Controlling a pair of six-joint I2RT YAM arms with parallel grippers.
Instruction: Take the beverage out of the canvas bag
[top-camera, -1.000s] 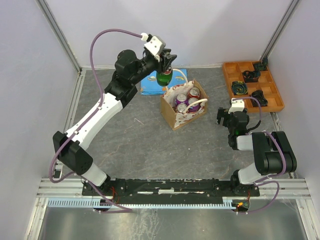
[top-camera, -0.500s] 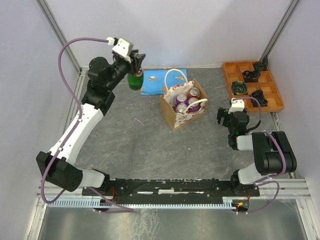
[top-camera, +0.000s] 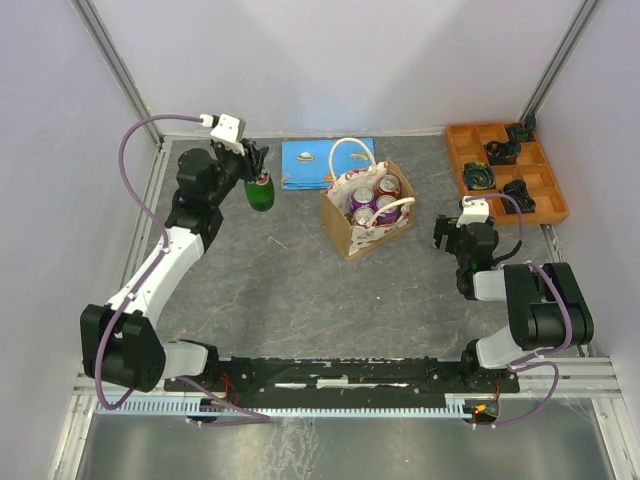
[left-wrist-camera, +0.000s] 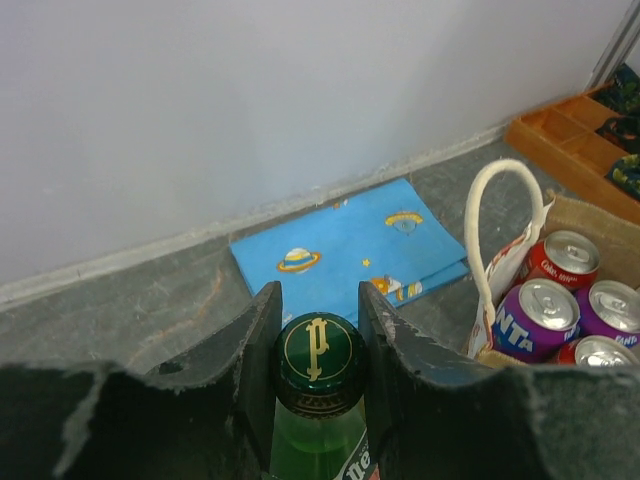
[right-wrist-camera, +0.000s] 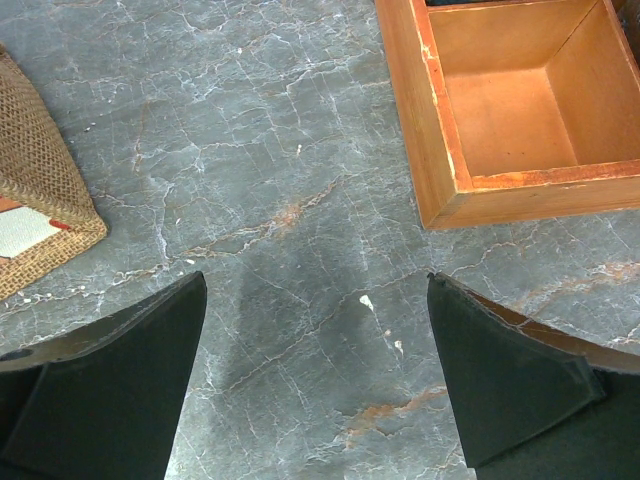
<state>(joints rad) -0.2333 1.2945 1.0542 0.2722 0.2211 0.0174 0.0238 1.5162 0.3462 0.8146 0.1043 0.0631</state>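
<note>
Next, the left gripper moves down to stand the bottle (top-camera: 261, 192) on the bare tabletop beside the bag and releases the bottle's neck, since the bottle hangs in the air.
My left gripper (top-camera: 254, 168) is shut on the neck of a green glass bottle (top-camera: 261, 192) and holds it at the far left of the table, left of the canvas bag (top-camera: 366, 210). In the left wrist view the bottle's green cap (left-wrist-camera: 318, 358) sits tight between my two fingers (left-wrist-camera: 258, 350). The bag stands upright with white rope handles (left-wrist-camera: 497, 235) and holds several soda cans (top-camera: 373, 200), red and purple (left-wrist-camera: 530, 318). My right gripper (top-camera: 450, 235) is open and empty, low over the table to the right of the bag, whose corner (right-wrist-camera: 35, 200) shows in the right wrist view.
A flat blue cloth (top-camera: 310, 163) lies by the back wall between bottle and bag. An orange compartment tray (top-camera: 505, 170) with dark objects sits at the back right; its wall (right-wrist-camera: 440, 130) is close to my right gripper. Walls enclose the table.
My left arm has swung left and down with the green bottle, away from the bag, to the left side of the table. The right arm has not moved.
</note>
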